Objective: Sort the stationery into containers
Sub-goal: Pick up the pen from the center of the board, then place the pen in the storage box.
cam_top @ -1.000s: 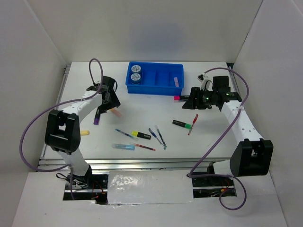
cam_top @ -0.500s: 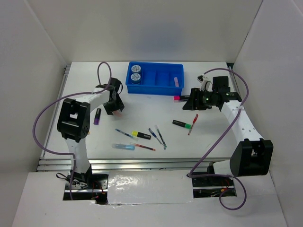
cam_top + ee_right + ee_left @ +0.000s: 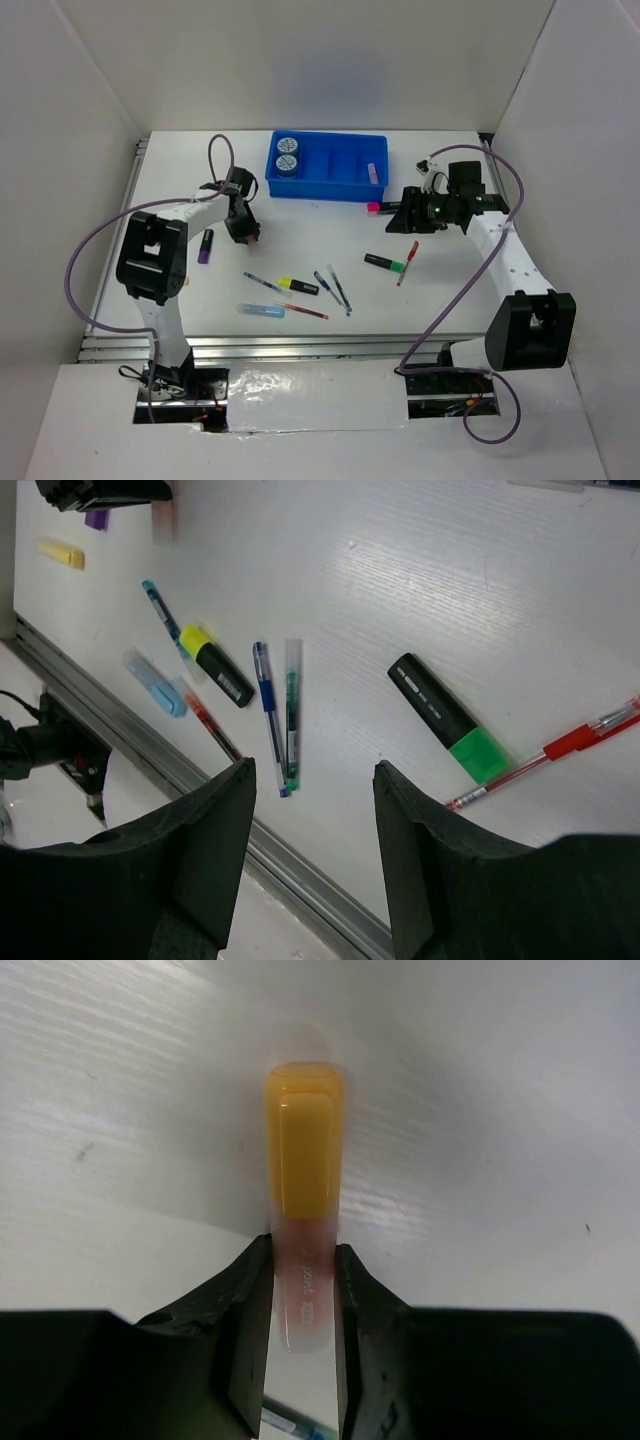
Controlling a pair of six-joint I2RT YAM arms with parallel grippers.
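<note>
I should lift my left gripper outward, to the right in the top view, and release there, since a purple marker already lies in the blue tray's section opposite the discs.
My left gripper (image 3: 303,1252) is shut on an orange-capped highlighter (image 3: 303,1150) with a pale pink barrel, low over the white table. From above, that gripper (image 3: 248,234) sits left of centre, in front of the blue tray (image 3: 325,190). Two round pale-blue discs (image 3: 287,153) lie in the tray's left compartment and a pale-purple marker (image 3: 373,172) in its right one. My right gripper (image 3: 315,770) hangs open and empty above the table. It (image 3: 398,214) is near the tray's right corner, beside a pink marker (image 3: 376,207).
Loose on the table: a purple marker (image 3: 205,246), a yellow-and-black highlighter (image 3: 215,663), blue (image 3: 268,715) and green (image 3: 291,715) pens, a pale-blue marker (image 3: 155,682), a green-and-black highlighter (image 3: 445,715), a red pen (image 3: 560,745) and a yellow marker (image 3: 62,552). A metal rail (image 3: 300,345) edges the near side.
The left arm moved down, then its jaws closed on the orange-capped highlighter. The right arm has stayed still.
</note>
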